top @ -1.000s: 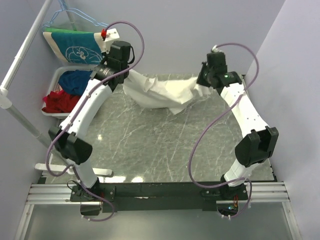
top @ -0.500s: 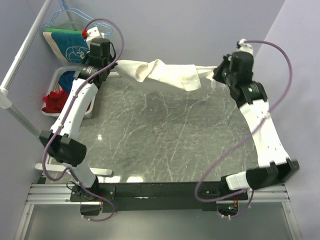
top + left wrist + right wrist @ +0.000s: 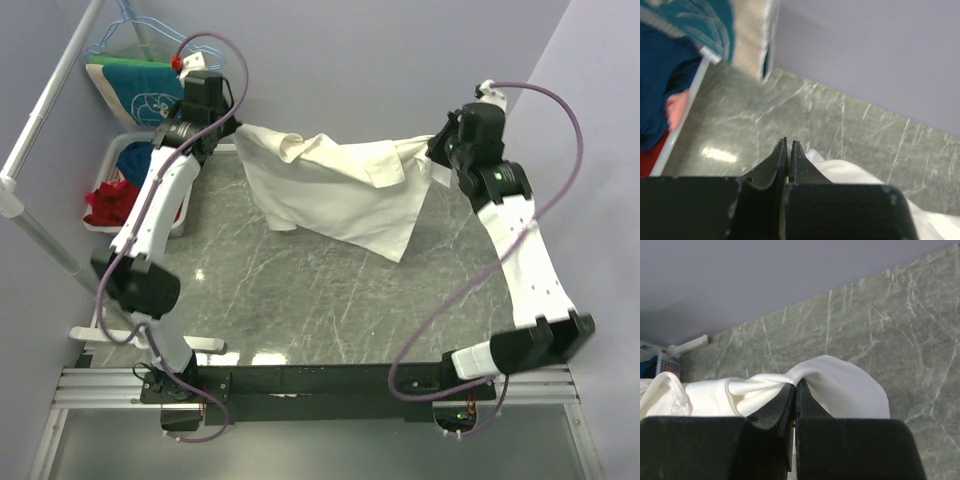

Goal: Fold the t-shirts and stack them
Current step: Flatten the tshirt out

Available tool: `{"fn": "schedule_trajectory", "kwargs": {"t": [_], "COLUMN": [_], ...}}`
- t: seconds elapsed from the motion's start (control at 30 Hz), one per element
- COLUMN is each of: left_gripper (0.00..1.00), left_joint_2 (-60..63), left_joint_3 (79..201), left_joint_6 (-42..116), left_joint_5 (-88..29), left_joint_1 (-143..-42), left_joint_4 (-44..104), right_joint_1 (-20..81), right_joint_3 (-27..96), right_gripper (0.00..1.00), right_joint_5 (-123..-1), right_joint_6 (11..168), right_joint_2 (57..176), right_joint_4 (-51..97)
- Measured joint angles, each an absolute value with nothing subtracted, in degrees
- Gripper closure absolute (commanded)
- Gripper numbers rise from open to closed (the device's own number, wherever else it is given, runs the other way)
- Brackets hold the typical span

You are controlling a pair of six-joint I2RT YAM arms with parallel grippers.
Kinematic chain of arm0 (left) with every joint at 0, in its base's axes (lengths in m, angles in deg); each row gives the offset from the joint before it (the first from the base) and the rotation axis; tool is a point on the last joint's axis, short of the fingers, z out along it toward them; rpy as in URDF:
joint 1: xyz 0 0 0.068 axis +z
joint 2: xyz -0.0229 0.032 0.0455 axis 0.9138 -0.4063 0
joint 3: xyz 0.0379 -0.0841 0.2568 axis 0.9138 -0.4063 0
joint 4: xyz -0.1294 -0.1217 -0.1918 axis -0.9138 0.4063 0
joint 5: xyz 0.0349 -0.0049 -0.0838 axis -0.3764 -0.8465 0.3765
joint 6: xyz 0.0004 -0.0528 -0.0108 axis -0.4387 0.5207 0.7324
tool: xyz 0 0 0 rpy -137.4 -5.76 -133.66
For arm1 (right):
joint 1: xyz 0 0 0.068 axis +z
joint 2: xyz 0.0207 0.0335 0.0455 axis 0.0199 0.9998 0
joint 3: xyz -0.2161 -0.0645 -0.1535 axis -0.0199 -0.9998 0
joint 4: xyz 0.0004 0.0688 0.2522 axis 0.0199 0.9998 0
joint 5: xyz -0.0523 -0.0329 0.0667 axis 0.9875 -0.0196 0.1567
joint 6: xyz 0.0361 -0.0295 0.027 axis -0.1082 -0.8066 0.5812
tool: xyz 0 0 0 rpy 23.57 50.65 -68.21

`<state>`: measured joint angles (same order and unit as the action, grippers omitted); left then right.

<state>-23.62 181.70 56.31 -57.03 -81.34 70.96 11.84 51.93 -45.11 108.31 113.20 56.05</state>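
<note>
My left gripper holds its end of the cream-white t-shirt (image 3: 340, 195) and will next bring that end down and back, low over the table, then let go of it.
A cream-white t-shirt (image 3: 340, 195) hangs stretched between my two grippers above the far part of the marble table (image 3: 330, 300). Its plain side faces up and no print shows. My left gripper (image 3: 236, 130) is shut on the shirt's left end; in the left wrist view (image 3: 788, 145) white cloth (image 3: 850, 175) bulges beside the closed jaws. My right gripper (image 3: 432, 155) is shut on the right end; in the right wrist view (image 3: 795, 385) the cloth (image 3: 840, 385) folds over the closed jaws. The lower hem droops toward the table at the middle right.
A white basket (image 3: 112, 160) of blue and red clothes (image 3: 110, 200) stands off the table's far left. A teal and cream garment (image 3: 140, 90) hangs on a hanger above it. A white pole (image 3: 40, 130) runs along the left. Walls close the back and right.
The arms have spread and lifted the bunched shirt off the table. From half a second ago, the cloth has dropped open and hangs wide, its hem swinging toward the near side.
</note>
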Motion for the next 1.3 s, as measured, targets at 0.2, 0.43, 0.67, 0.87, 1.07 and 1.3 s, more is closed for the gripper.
{"fn": "schedule_trajectory", "kwargs": {"t": [0.2, 0.43, 0.67, 0.87, 1.07, 1.3], "left_gripper": [0.99, 0.99, 0.99, 0.98, 0.72, 0.66], "left_joint_2": [-40.60, -44.84, -34.28, -31.57, -31.51, -30.35], "left_joint_3": [200.82, 200.47, 179.05, 156.04, 140.94, 141.13], "left_joint_6": [56.71, 58.92, 59.05, 59.48, 61.17, 62.28], "left_joint_5": [-53.25, -46.45, -41.29, -39.59, -40.31, -43.65], "left_joint_1": [-80.25, -77.32, -76.86, -79.96, -84.90, -84.23], "left_joint_4": [71.24, 70.39, 65.45, 62.70, 64.75, 64.99], "right_joint_1": [8.45, 6.26, 6.07, 6.07, 12.45, 15.31], "right_joint_3": [60.13, 65.90, 52.44, 28.20, 16.37, 23.06], "right_gripper": [1.00, 1.00, 1.00, 0.43, 0.38, 0.44], "right_joint_5": [-46.99, -49.09, -51.04, -55.74, -55.21, -51.30], "right_joint_6": [108.95, 108.60, 109.82, 118.19, 125.16, 124.97], "right_joint_2": [125.75, 128.19, 119.71, 119.43, 120.81, 120.11], "right_joint_4": [56.47, 55.83, 52.99, 54.92, 62.87, 62.02]}}
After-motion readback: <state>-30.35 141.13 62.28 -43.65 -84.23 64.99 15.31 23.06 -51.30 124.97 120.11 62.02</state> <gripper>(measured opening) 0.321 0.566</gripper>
